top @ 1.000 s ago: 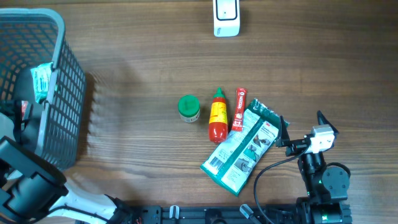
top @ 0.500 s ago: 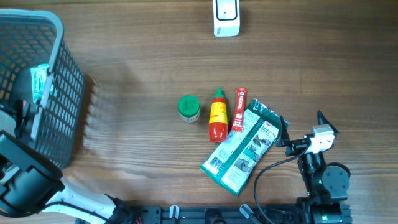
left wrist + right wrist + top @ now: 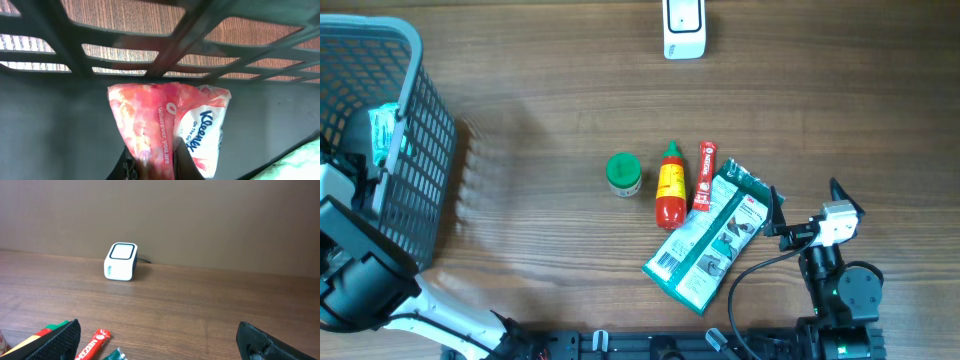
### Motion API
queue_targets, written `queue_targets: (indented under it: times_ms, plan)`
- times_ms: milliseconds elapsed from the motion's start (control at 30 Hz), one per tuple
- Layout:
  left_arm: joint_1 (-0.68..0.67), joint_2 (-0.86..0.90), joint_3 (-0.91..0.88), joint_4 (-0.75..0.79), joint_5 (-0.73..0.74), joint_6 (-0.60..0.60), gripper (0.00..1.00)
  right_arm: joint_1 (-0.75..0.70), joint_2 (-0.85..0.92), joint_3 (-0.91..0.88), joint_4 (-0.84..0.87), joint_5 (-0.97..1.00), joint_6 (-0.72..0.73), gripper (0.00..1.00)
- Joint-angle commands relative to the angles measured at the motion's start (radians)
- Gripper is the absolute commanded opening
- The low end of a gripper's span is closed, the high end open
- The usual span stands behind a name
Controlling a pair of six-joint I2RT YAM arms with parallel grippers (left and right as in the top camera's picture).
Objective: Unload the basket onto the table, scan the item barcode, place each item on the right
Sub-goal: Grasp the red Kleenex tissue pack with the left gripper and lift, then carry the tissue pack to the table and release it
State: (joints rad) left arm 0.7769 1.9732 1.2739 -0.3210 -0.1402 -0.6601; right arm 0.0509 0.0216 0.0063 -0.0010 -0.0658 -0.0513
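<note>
I will next lift the tissue pack (image 3: 165, 120) over the basket's mesh side with my left gripper, then lower it beside the green-lidded jar, where the table is empty.
Inside the grey basket (image 3: 165, 30), my left gripper (image 3: 152, 162) is shut on a pink and white tissue pack (image 3: 165, 120), pinching its lower end between the dark fingers (image 3: 186, 160). In the overhead view the left arm (image 3: 350, 270) reaches into the basket (image 3: 425, 120) at the far left, and the pack is hidden there. The white scanner (image 3: 683, 28) stands at the table's far edge, also visible as the scanner (image 3: 121, 261). My right gripper (image 3: 804, 192) rests open at the lower right, nothing between its fingers (image 3: 55, 342).
At mid-table lie a green-lidded jar (image 3: 623, 173), a red sauce bottle (image 3: 669, 185), a red stick pack (image 3: 705, 176) and a green pouch (image 3: 710, 238). A teal packet (image 3: 388, 130) lies in the basket. The basket's mesh wall rises close around the left gripper.
The left gripper has gone from open to shut on the tissue pack. The basket shifted slightly to the left. The right arm has not moved.
</note>
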Motion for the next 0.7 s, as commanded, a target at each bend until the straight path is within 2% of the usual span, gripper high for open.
queue_targets:
  times_ms: [0, 400, 500, 667]
  plan:
    - [-0.005, 0.058, -0.031, -0.063, 0.027, 0.003, 0.04, 0.005, -0.001, -0.001, 0.002, 0.014, -0.009, 1.0]
    - [-0.006, -0.333, -0.028, -0.096, 0.156, 0.002, 0.04, 0.005, -0.001, -0.001, 0.002, 0.014, -0.009, 1.0]
    - [-0.006, -0.475, -0.028, -0.078, 0.261, -0.006, 0.04, 0.005, -0.001, -0.001, 0.002, 0.014, -0.009, 1.0]
    - [-0.036, -0.75, -0.028, -0.053, 0.531, -0.032, 0.04, 0.005, -0.001, -0.001, 0.002, 0.014, -0.009, 1.0]
